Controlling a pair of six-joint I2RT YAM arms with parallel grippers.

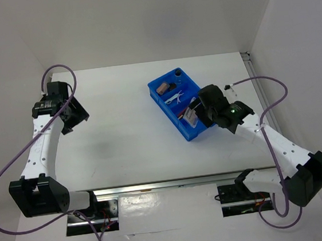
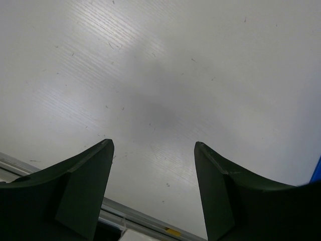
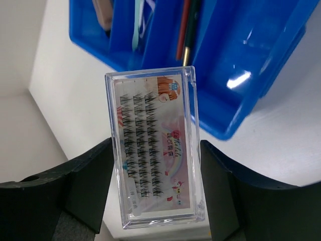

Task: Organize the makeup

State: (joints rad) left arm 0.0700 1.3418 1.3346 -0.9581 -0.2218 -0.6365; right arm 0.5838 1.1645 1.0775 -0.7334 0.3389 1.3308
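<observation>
My right gripper needs to turn next and then lower the case of false lashes into the tray's near section (image 1: 197,127) (image 3: 242,65) to let it go there, because that section is empty.
My right gripper (image 3: 155,146) is shut on a clear flat case of false lashes (image 3: 155,150) with a pink printed card, held upright between both fingers. It hangs at the near end of the blue compartment tray (image 3: 261,95). In the tray lie thin dark pencils (image 3: 188,30) and a tan bottle (image 3: 103,12). The top view shows the right gripper (image 1: 198,114) with the case (image 1: 190,117) over the tray's (image 1: 168,114) near compartment, the tan bottle (image 1: 163,88) at its far end, and a white piece (image 1: 176,97) in the middle. My left gripper (image 1: 77,115) stands open and bare far to the left.
The left wrist view shows only bare white table between the left gripper's fingers (image 2: 95,175), a metal rail (image 2: 140,218) at the near edge, and a sliver of blue (image 2: 317,173) at the right. White walls close in the table at the back and both sides.
</observation>
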